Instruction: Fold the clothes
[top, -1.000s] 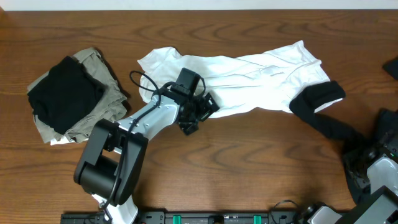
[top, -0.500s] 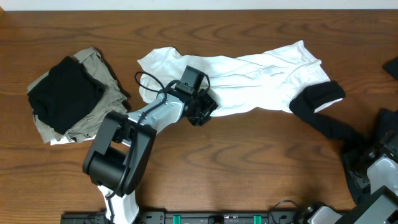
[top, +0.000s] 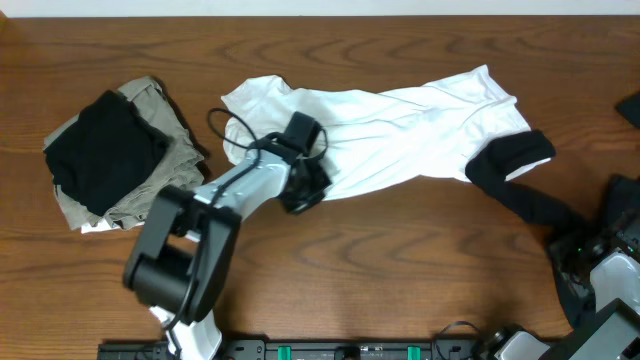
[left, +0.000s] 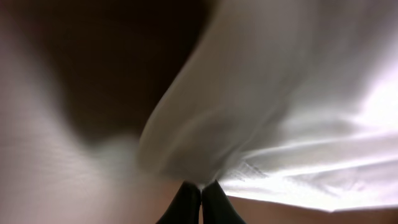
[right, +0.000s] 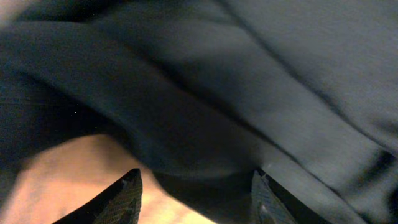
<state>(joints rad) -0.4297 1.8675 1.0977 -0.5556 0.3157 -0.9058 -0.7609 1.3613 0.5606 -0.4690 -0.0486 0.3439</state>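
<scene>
My left gripper is holding the white T-shirt's edge only at its fingertips, so the cloth will slip out as the gripper next rises and moves toward the pile of folded clothes (top: 133, 157).
The white T-shirt (top: 400, 120) lies spread and crumpled across the far middle of the table. My left gripper (top: 300, 195) is at its near left hem, shut on the edge of the white cloth (left: 280, 93); the fingertips (left: 200, 186) meet with fabric pinched at them. A dark garment (top: 510, 160) drapes from the shirt's right end toward my right arm (top: 610, 270). In the right wrist view my right gripper (right: 198, 186) stands open, with a fold of that dark cloth (right: 249, 93) bulging between its fingers.
A pile of folded clothes sits at the left, a black garment (top: 105, 150) on top of a khaki one (top: 170, 160). Another dark item (top: 630, 108) shows at the right edge. Bare wood table (top: 400, 260) runs along the near side.
My left gripper has shut on the white T-shirt's near hem and shifted slightly left, drawing the cloth edge with it. The right arm and dark garment have not moved.
</scene>
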